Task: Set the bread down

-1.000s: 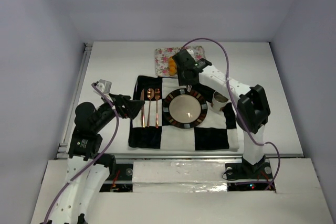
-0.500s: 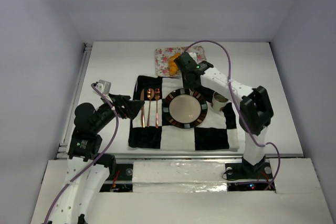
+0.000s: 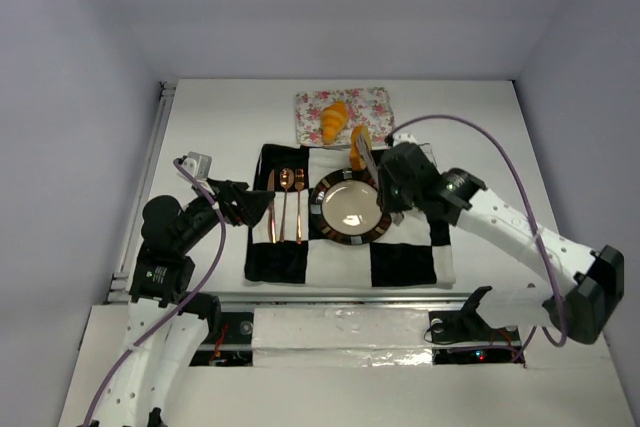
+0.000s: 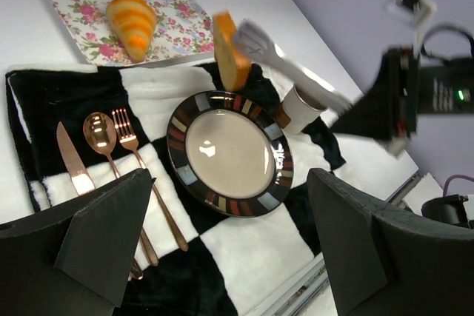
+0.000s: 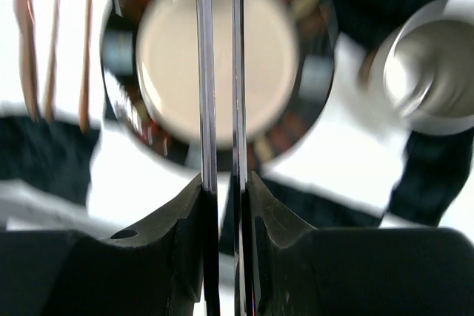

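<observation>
The robot's right gripper needs to move back and toward the fork, go down and let go of the bread slice (image 3: pixel 358 147), which is past the plate's far rim, because the plate's fork-side half (image 3: pixel 334 205) is below.
My right gripper (image 5: pixel 224 183) is shut on a pair of metal tongs (image 4: pixel 289 72). The tongs pinch a tan-brown bread slice (image 4: pixel 232 49) in the air, just beyond the far rim of the round striped plate (image 3: pixel 352 207). From above, the bread slice (image 3: pixel 358 147) hangs between the plate and the floral tray (image 3: pixel 372 102). The orange croissant (image 3: pixel 334 120) lies on that tray. The right wrist view shows only the tong arms (image 5: pixel 204 72) over the plate (image 5: pixel 222 57); the slice is out of that view. My left gripper (image 4: pixel 228 183) stands open and empty, left of the cutlery.
A black-and-white checked mat (image 3: pixel 400 262) lies under the plate. A copper knife, spoon and fork (image 3: pixel 285 205) lie on it, left of the plate. A mug (image 4: pixel 300 109) stands right of the plate, close under my right arm.
My right arm has drawn back from the floral tray toward the plate, lifting the bread slice off the tray in the tongs. The left arm has not moved.
</observation>
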Motion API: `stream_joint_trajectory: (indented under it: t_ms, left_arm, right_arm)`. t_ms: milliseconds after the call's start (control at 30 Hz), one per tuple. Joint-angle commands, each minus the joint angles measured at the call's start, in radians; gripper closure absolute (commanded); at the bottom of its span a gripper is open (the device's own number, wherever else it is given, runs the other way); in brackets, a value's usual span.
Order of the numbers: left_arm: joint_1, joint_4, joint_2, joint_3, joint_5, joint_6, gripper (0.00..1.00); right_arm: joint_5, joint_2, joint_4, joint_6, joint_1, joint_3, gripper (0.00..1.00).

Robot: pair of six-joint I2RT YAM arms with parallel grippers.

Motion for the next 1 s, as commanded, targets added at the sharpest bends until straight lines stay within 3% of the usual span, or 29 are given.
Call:
stream_joint_trajectory:
  t_ms: [0,300,367,433,533,800,967]
  left_arm:
    - [-0.003,0.028,0.012,-0.003,0.005,0.009,0.16]
    - [-0.003,0.027,0.016,-0.004,-0.002,0.006,0.17]
    - [-0.003,0.025,0.010,-0.003,-0.010,0.006,0.17]
    - [-0.003,0.024,0.010,-0.003,-0.010,0.005,0.17]
    - [-0.003,0.025,0.012,-0.001,-0.008,0.006,0.17]
    - [-0.003,0.028,0.015,-0.004,-0.002,0.006,0.17]
    - [-0.003,0.028,0.012,-0.004,-0.002,0.005,0.18]
  right_arm:
    - [-0.072,-0.092,-0.026,0.068,0.070,-0.086,0.86]
    - [-0.066,-0.004,-0.009,0.132,0.262,-0.111,0.86]
    - [-0.062,0.012,0.005,0.138,0.273,-0.103,0.76]
    - [-0.054,0.007,0.011,0.143,0.273,-0.097,0.65]
    - [-0.026,-0.043,0.012,0.164,0.273,-0.085,0.58]
    - [-0.011,-0.091,0.143,0.204,0.253,-0.098,0.56]
    - [-0.033,-0.010,0.274,0.168,0.116,-0.066,0.56]
